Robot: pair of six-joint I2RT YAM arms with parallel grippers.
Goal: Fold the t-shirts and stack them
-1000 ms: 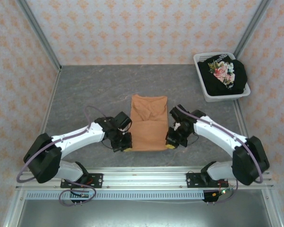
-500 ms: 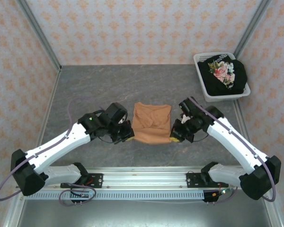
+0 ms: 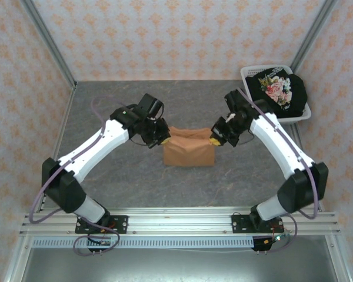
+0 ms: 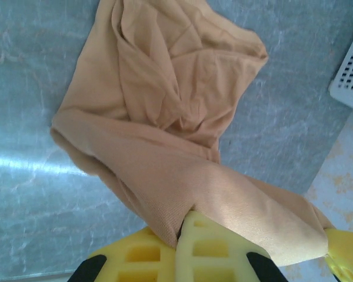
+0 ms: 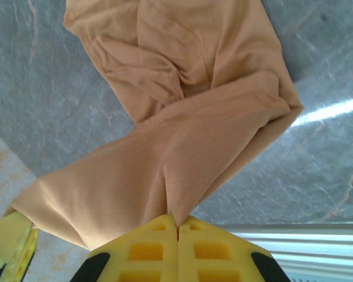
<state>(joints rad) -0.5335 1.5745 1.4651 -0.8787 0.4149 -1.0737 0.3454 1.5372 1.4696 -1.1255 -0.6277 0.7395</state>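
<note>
My left gripper carries the shirt's pinched corner outward and down onto the shirt's far end point(image 3: 174, 130) point(image 4: 135, 17) next, then releases the corner, since that end still lies uncovered.
The orange t-shirt point(image 3: 189, 148) lies folded in the middle of the table, plain side up, its near edge lifted and being folded over toward the back. My left gripper point(image 3: 164, 136) is shut on that edge's left corner, and my right gripper point(image 3: 213, 140) is shut on its right corner. In the left wrist view the orange cloth point(image 4: 182, 158) runs into the closed yellow fingers point(image 4: 209, 249). The right wrist view shows the same orange cloth point(image 5: 182, 147) pinched between closed yellow fingers point(image 5: 147, 249). The black t-shirt with pink flowers point(image 3: 277, 93) sits bunched in the basket.
A white plastic laundry basket point(image 3: 243, 72) stands at the back right corner of the grey table point(image 3: 106, 176). Patterned walls close in the back and both sides. A metal rail runs along the near edge.
Both grippers have carried the shirt's near edge up and away from the bases, folding it over toward the back. The visible orange patch has become shorter.
</note>
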